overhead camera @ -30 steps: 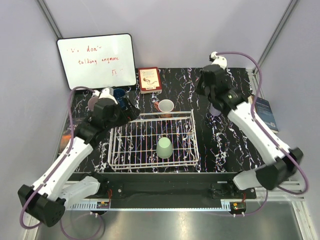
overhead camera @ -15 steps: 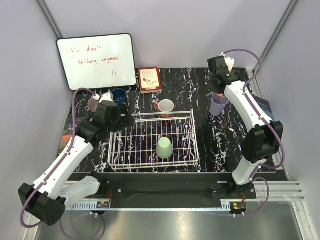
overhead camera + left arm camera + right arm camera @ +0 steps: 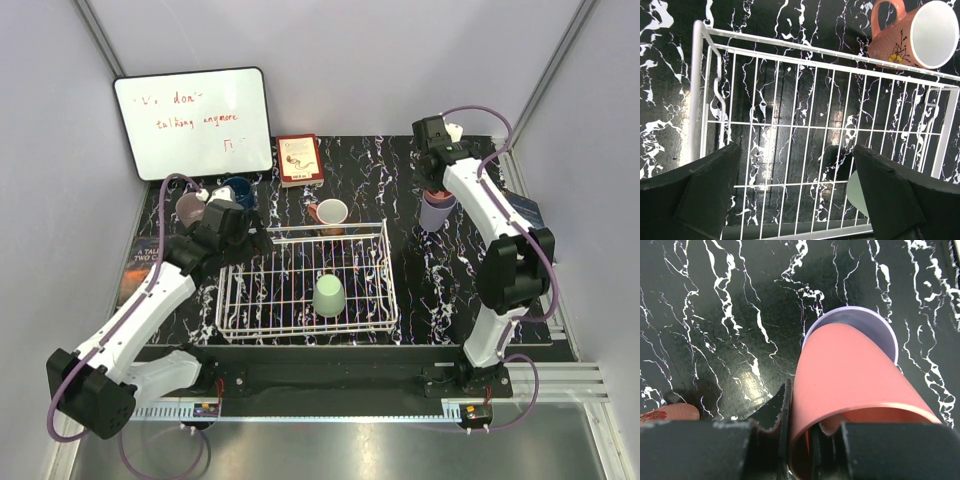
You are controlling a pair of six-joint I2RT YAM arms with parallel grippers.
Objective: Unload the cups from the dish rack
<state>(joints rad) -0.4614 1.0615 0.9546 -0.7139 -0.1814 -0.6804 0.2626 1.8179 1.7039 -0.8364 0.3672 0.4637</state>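
Note:
The lavender cup's opening is below my gripper. My right gripper will move down next, ease the bottom of the pink cup into that opening, and let go of the pink cup's side there.
The white wire dish rack sits mid-table with one light green cup upside down in it. My right gripper is at the back right, shut on the wall of a pink cup. The pink cup's base hangs over the mouth of the lavender cup, which stands on the table. My left gripper is open and empty above the rack's back-left corner, and the green cup shows beside its right finger. A terracotta cup stands upright behind the rack. Mauve and dark blue cups stand at the back left.
A whiteboard leans at the back left and a red book lies beside it. Another book lies at the table's right edge and one at the left edge. Grey walls close in the table.
The right arm has folded in, its elbow swinging from the near right toward the back, with the pink cup now over the lavender cup. The left gripper shifted slightly right toward the rack's corner.

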